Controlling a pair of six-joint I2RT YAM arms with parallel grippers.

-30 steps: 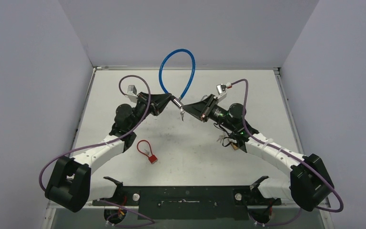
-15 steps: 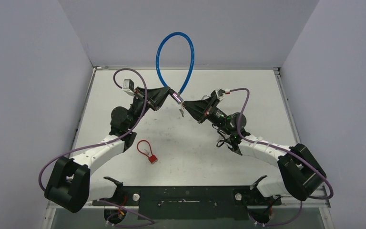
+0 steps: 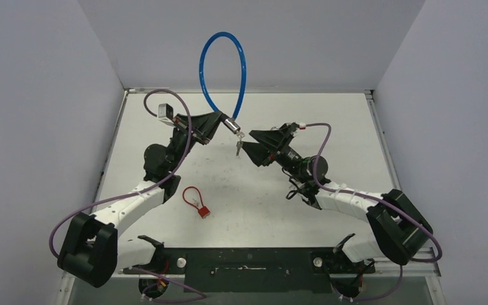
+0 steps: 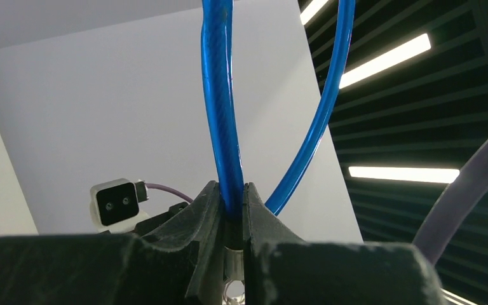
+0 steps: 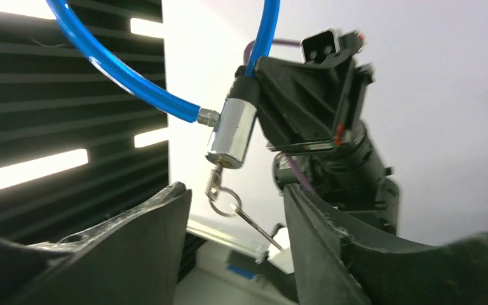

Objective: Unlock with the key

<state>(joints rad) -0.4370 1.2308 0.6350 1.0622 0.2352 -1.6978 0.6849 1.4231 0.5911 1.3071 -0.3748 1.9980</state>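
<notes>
The bare tabletop outward of the red padlock (image 3: 211, 154) is below my left gripper. I will tip that gripper down, lower the cable lock (image 3: 203, 63) there and let it go.
A blue cable lock (image 3: 203, 63) loops up into the air, and my left gripper (image 3: 219, 121) is shut on the cable just above its chrome cylinder (image 3: 231, 124). In the left wrist view the blue cable (image 4: 219, 114) is pinched between the fingers of the left gripper (image 4: 232, 190). The key (image 5: 215, 181) sits in the bottom of the chrome cylinder (image 5: 232, 133), with a ring and a second key (image 5: 257, 229) dangling from it. My right gripper (image 5: 235, 189) stands open just below, its fingers either side of the keys and touching nothing. From above, the right gripper (image 3: 246, 147) points at the key (image 3: 239, 145).
A small red padlock with a red cable loop (image 3: 198, 203) lies on the white table (image 3: 330, 121) near the left arm. Grey walls close in the left, back and right sides.
The right gripper has opened and let go of the key. The left arm has lifted the lock higher and a little to the left, and the right arm followed it.
</notes>
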